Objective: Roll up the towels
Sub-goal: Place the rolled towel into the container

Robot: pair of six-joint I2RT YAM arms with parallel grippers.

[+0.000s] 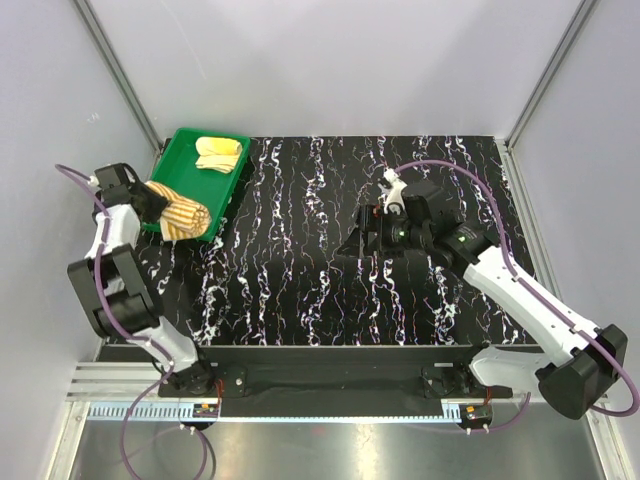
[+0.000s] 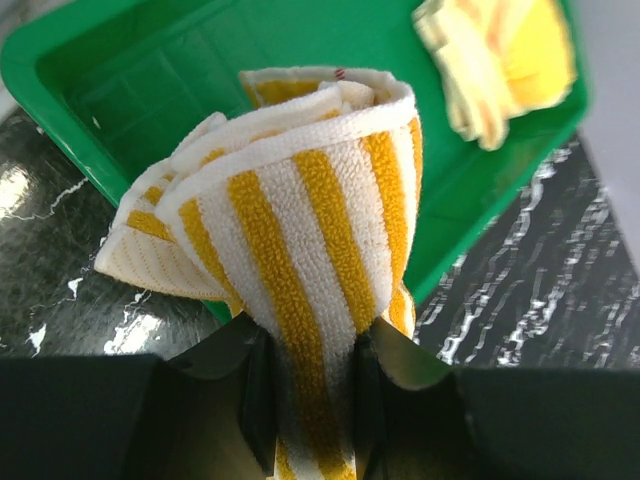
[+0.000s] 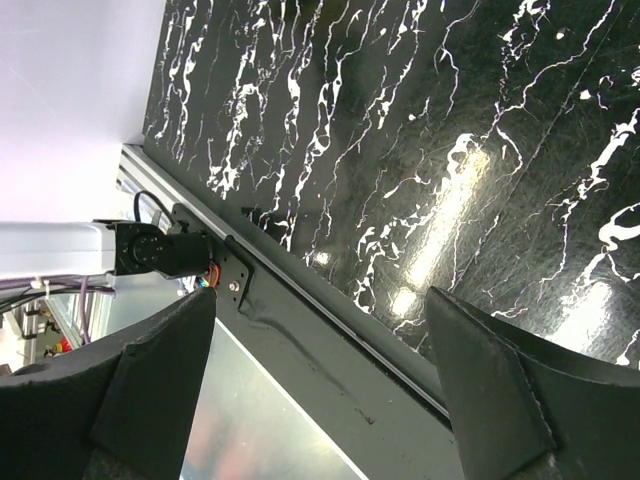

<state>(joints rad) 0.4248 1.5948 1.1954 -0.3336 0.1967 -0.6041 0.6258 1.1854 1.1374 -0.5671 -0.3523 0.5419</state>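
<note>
The robot's left gripper will move outward next, then down to let go of the striped towel (image 1: 186, 217), because the bare bottom of the green tray beside the yellow towel is outward and below.
A rolled orange-and-cream striped towel (image 1: 186, 217) hangs over the near rim of the green tray (image 1: 178, 147), with my left gripper (image 1: 155, 203) shut on one end of it. In the left wrist view the striped towel (image 2: 300, 210) fills the middle, pinched between my left gripper's (image 2: 305, 385) jaws. A rolled pale yellow towel (image 1: 218, 154) lies inside the tray at its far end, and the same pale yellow towel (image 2: 500, 60) shows at the top right of that wrist view. My right gripper (image 1: 362, 240) hovers open over the table's middle; in the right wrist view this gripper (image 3: 320, 385) holds nothing.
The black marbled table (image 1: 330, 290) stretches between the arms. The green tray (image 2: 130, 80) sits at the table's far left corner by the frame post. The table's front rail (image 3: 330, 340) shows under my right gripper.
</note>
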